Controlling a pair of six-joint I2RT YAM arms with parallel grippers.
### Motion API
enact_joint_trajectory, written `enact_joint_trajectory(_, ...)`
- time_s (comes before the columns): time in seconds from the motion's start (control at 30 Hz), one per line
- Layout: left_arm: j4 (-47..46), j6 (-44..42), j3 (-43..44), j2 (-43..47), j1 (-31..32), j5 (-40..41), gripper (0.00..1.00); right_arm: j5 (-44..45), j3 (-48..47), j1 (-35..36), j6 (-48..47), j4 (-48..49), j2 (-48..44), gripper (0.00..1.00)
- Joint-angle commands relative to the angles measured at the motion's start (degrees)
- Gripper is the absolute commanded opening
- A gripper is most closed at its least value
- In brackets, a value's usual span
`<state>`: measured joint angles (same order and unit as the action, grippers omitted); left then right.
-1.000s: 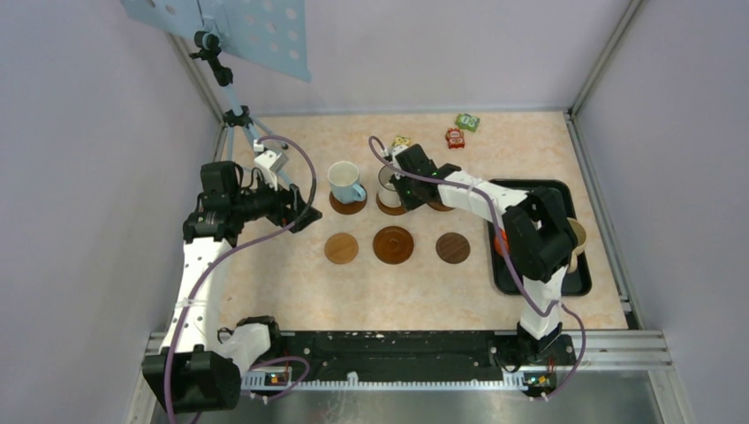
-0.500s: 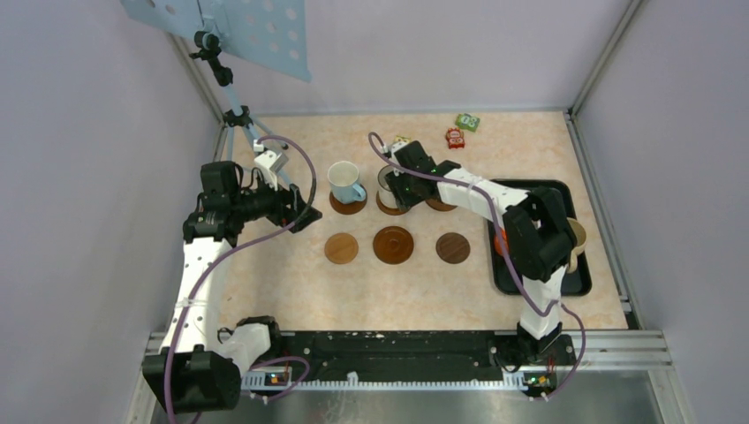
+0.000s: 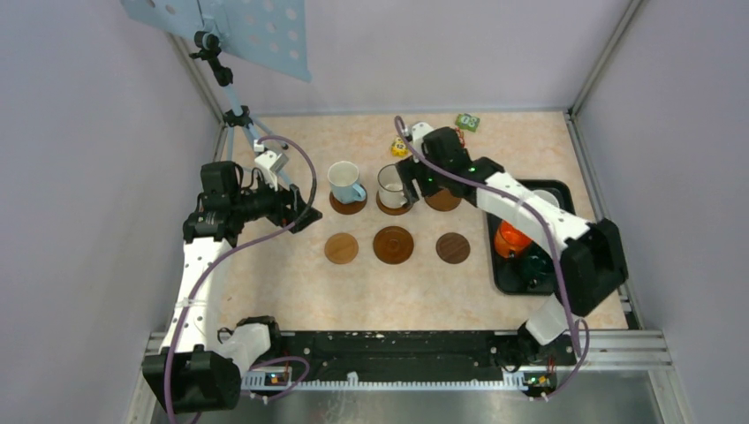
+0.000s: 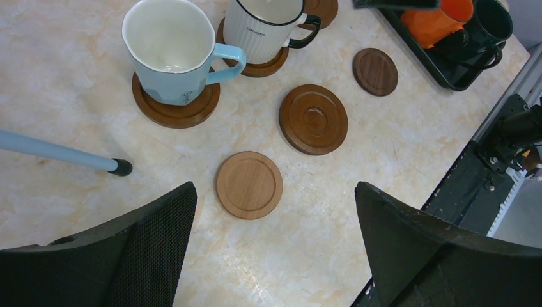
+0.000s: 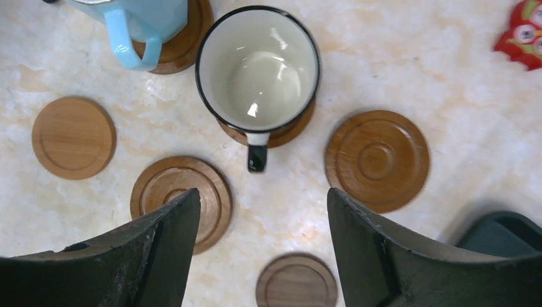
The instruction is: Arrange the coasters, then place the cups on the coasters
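My right gripper should go right in the top view, then down to the white cup in the black tray.
A white cup with a dark rim (image 5: 257,70) stands on a coaster (image 5: 291,130) just ahead of my right gripper (image 5: 262,195), which is open and holds nothing; its handle points toward the jaws. To its left the light blue cup (image 3: 346,181) sits on another coaster (image 3: 348,204). Bare coasters lie at the back right (image 3: 443,200) and in a front row (image 3: 341,247) (image 3: 393,245) (image 3: 452,247). My left gripper (image 3: 300,215) hovers open, left of the blue cup. An orange cup (image 3: 512,237) and a dark green cup (image 3: 536,265) sit in the black tray (image 3: 508,284).
Small toy blocks lie at the back: a green one (image 3: 467,122), a yellow one (image 3: 399,147) and a red one (image 5: 521,32). A tripod leg (image 4: 57,153) rests on the table at the left. Metal frame rails bound the table's sides.
My right gripper has opened, let go of the dark-rimmed cup on its coaster and risen. Its elbow swung right, uncovering the tray's cups. The left arm stayed still.
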<state>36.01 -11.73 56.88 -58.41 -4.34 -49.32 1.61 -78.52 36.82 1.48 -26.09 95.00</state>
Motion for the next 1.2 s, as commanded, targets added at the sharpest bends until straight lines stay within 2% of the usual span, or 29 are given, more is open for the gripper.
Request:
enact_joint_trajectory(0.0, -1.0, -0.7, 1.5, 0.1, 0.4, -1.8, 0.99, -3.3, 1.0, -5.3, -3.8, -3.3, -8.6, 0.72)
enact_joint_trajectory(0.1, -0.9, -0.7, 1.5, 0.4, 0.5, -1.8, 0.99, -10.3, -2.7, -13.1, -5.9, -14.5, -9.8, 0.72)
enact_joint_trajectory(0.2, -0.8, -0.7, 1.4, 0.4, 0.5, -1.8, 0.99, -20.6, -2.4, -25.0, -11.6, -21.3, -12.4, 0.72)
enact_joint_trajectory(0.33, -0.8, -0.5, 1.4, 0.6, 0.7, -1.8, 0.99, -19.8, 1.4, -35.2, -18.7, -27.0, -17.1, 0.72)
enact_joint_trajectory(0.47, -0.9, -0.2, 1.5, 0.1, 0.7, -2.2, 0.99, -19.2, 5.6, -43.6, -20.5, -29.9, -21.4, 0.62)
enact_joint_trajectory(0.57, -1.1, -0.2, 1.3, -0.2, 0.7, -2.2, 0.99, -16.5, 10.2, -46.1, -20.9, -29.6, -23.7, 0.52)
enact_joint_trajectory(0.77, -1.1, -0.4, 0.8, 0.8, 0.8, -1.9, 0.99, -13.0, 17.3, -48.1, -21.7, -27.0, -25.1, 0.46)
enact_joint_trajectory(0.93, -1.2, -0.4, 0.4, 1.3, 0.8, -1.9, 0.99, -11.4, 19.8, -48.3, -21.0, -24.6, -24.9, 0.37)
enact_joint_trajectory(1.17, -1.2, -0.5, 0.2, 1.6, 0.8, -1.7, 0.99, -7.6, 21.5, -48.4, -21.1, -21.4, -25.1, 0.3)
